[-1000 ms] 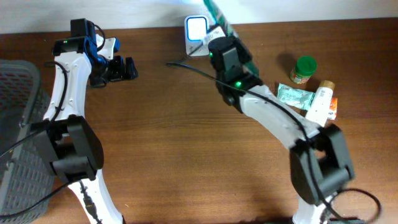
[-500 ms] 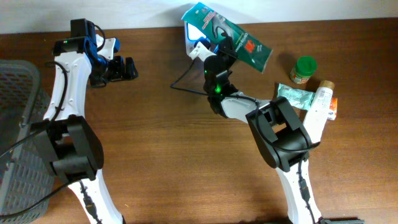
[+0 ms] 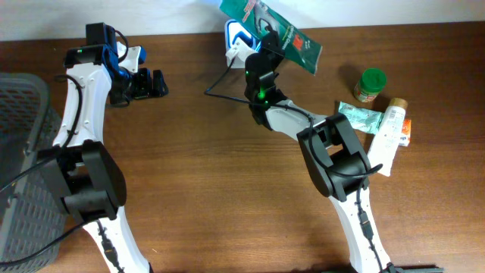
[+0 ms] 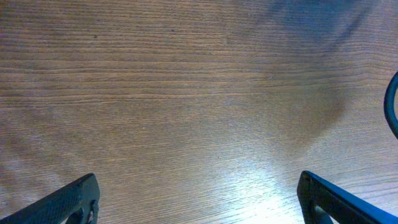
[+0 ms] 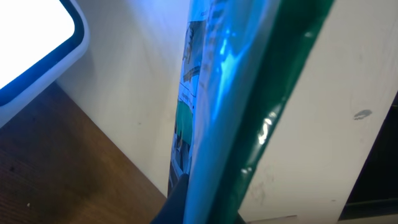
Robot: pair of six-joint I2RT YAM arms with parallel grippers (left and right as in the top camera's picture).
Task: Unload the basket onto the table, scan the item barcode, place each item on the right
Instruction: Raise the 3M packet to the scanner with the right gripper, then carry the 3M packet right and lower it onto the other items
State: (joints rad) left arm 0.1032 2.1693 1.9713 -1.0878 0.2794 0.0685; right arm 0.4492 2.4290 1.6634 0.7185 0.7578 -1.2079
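I should swing my right gripper over the sachet and tube (image 3: 378,127) lying together below it, to its right in the overhead view, then down and release the packet (image 3: 274,32).
A flat green packet (image 3: 274,32) is held up at the back edge of the table, just over and right of the white scanner (image 3: 238,38) with its blue-lit face. My right gripper (image 3: 267,50) is shut on the packet's lower edge. In the right wrist view the packet (image 5: 230,106) rises edge-on from my right gripper (image 5: 202,208), lit blue on its left side, with the scanner (image 5: 31,50) at the upper left. No barcode shows. Far left at the back, my left gripper (image 3: 158,83) stands open over bare wood, with nothing between its fingers (image 4: 74,200).
A green-lidded jar (image 3: 370,85), a green sachet (image 3: 358,117) and a white tube (image 3: 389,129) lie at the right. A grey basket (image 3: 19,174) fills the left edge. My right arm's black cable (image 3: 224,85) trails across the wood. A white wall runs behind the table.
The right arm swung back toward the scanner and turned the packet from edge-on to broad face up; in the last half second it shifted slightly left. The left arm stayed still.
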